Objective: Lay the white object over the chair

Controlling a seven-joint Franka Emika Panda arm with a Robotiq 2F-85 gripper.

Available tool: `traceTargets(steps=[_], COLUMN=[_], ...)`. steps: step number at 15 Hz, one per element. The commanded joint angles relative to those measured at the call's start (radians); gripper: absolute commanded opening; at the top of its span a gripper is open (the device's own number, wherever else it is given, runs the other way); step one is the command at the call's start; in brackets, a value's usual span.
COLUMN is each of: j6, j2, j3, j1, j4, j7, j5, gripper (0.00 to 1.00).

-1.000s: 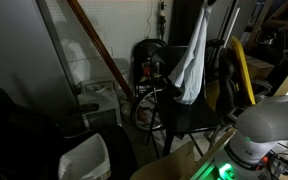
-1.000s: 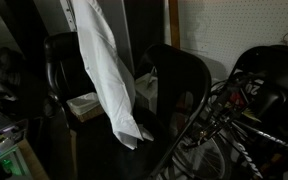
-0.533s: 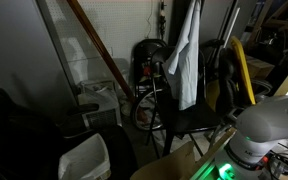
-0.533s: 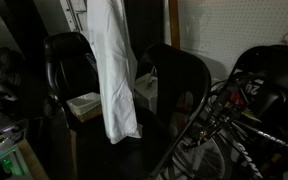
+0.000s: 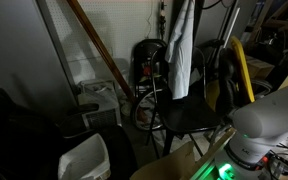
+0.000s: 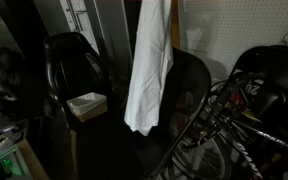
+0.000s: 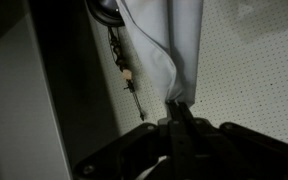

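The cloth hangs only in front, so I need to move my gripper outward and down over the top edge of the black backrest and let go of the cloth's corner.
The white object is a white cloth (image 5: 179,50) that hangs in the air from its top end. In an exterior view it does not yet hang over the back of the black chair (image 5: 189,110). In an exterior view the cloth (image 6: 149,70) hangs in front of the chair's black backrest (image 6: 189,85), its lower end above the seat. The gripper itself is out of frame at the top of both exterior views. In the wrist view my gripper (image 7: 177,108) is shut on the cloth (image 7: 174,45), which stretches away from the fingertips before a pegboard wall.
A second black chair (image 6: 74,65) holds a white box (image 6: 87,104). A bicycle (image 6: 249,110) stands beside the chair. A wooden pole (image 5: 99,50) leans on the wall, a yellow bar (image 5: 244,70) stands to the right, a white bin (image 5: 84,158) sits low.
The hanging cloth has swung sideways with the gripper: leftward in one exterior view, rightward in the other.
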Motion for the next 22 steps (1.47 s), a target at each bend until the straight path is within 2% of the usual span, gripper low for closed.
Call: traceTargets(steps=[1,4,6,8,10,11,12,14,18,20,22], j6=[0.147,0.179,0.158,0.151,0.124,0.056,0.131,0.087,0.076,0.077,0.031], j2=[0.183,0.290,0.355,0.413,0.471,0.479,0.414,0.449,0.461,0.494,0.542], j3=[0.103,0.200,0.248,0.271,0.269,0.272,0.256,0.266,0.270,0.254,0.233], j1=[-0.158,-0.278,-0.321,-0.335,-0.323,-0.294,-0.310,-0.300,-0.296,-0.281,-0.250], j4=[0.148,0.273,0.363,0.441,0.523,0.539,0.424,0.471,0.496,0.529,0.595], j7=[0.198,0.374,0.492,0.607,0.742,0.753,0.669,0.699,0.705,0.805,0.943], j5=[-0.119,-0.256,-0.364,-0.493,-0.636,-0.624,-0.559,-0.578,-0.581,-0.681,-0.842], gripper=[0.01,0.01,0.01,0.01,0.01,0.01,0.03,0.03,0.03,0.01,0.01])
